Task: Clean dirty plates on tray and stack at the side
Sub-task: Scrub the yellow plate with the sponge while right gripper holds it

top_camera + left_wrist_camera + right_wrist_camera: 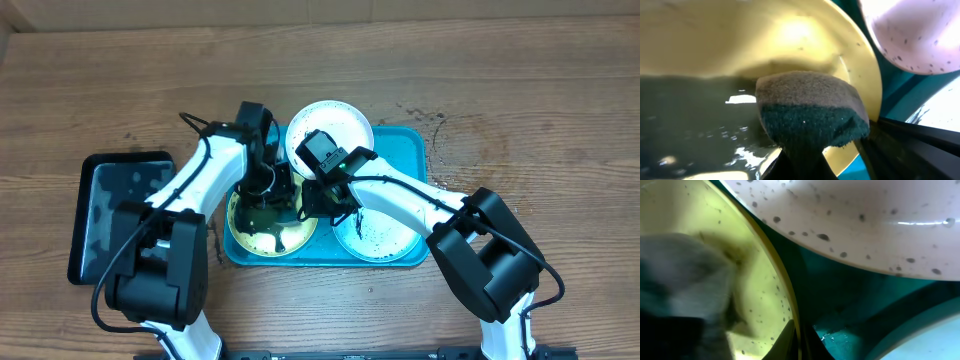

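Observation:
The left gripper lifts the sponge across to the left in the overhead view next. It then lowers the sponge inside the plate-free black tray [114, 212] and releases it.
The yellow-green plate [262, 232] lies in the left half of the turquoise tray [410, 150], with dark reflections on it. My left gripper [266, 183] is shut on a grey-and-green sponge [810, 107] pressed on this plate [740, 40]; its jaws [805, 162] show at the bottom of the left wrist view. My right gripper [312, 198] is shut on the plate's right rim [790, 305], one finger on each side [799, 339]. A speckled white plate [378, 235] lies in the tray's right half. Another white plate [330, 128] sits at the tray's back edge, also in the right wrist view [850, 220].
A smaller black tray [118, 212] lies on the wooden table left of the turquoise tray. Dark specks mark the table [440, 125] by the tray's back right corner. The two arms are close together over the tray's middle.

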